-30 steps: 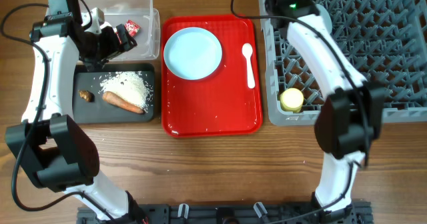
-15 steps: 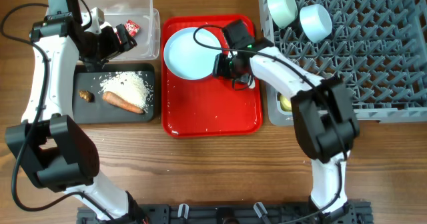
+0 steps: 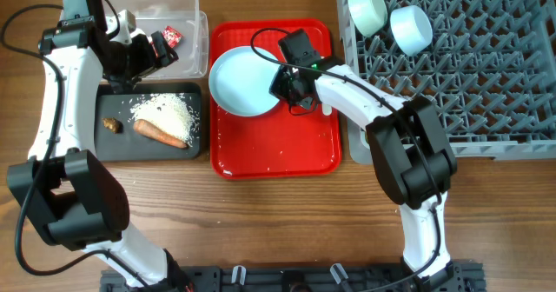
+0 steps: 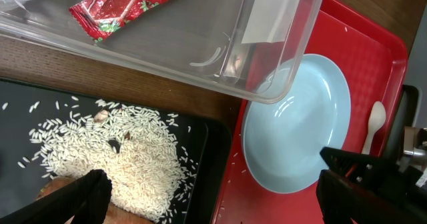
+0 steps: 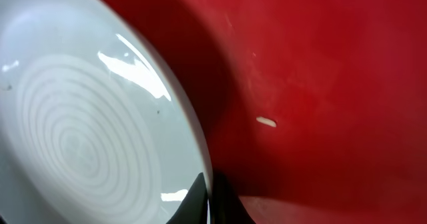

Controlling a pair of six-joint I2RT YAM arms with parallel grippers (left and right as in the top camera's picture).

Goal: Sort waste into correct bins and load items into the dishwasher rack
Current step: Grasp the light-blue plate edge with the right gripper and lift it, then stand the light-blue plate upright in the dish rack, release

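Observation:
I need to lift my right gripper across to the rack next, lower the plate (image 3: 243, 82) into the rack's wires (image 3: 410, 66) beside the light-blue bowl and let go of it, because those pegs are empty.
The round light-blue plate (image 3: 243, 82) lies on the red serving tray (image 3: 278, 144). My right gripper (image 3: 289, 88) is shut on its right rim; the right wrist view shows the rim (image 5: 193, 137) pinched between the two dark fingertips of that gripper (image 5: 209, 184). My left gripper (image 3: 152, 53) hangs open over the edge between the clear tub (image 3: 191, 23) and the black tray (image 3: 109, 144), holding nothing (image 4: 213, 197). The red wrapper (image 4: 127, 1) lies in the tub. Rice (image 3: 165, 111), the carrot stick (image 3: 161, 133) and a brown morsel (image 3: 110, 123) lie in the black tray. The white spoon (image 4: 375, 121) rests right of the plate.
The grey dishwasher rack (image 3: 486, 83) fills the right side, with a pale-green bowl (image 3: 367, 8) and a light-blue bowl (image 3: 410, 27) at its far left corner. A few rice grains are scattered on the red tray. The right arm crosses the rack's left edge.
My right arm swung from the rack down to the red tray and its gripper shut on the plate's rim. The plate shifted slightly left. The left arm stayed still.

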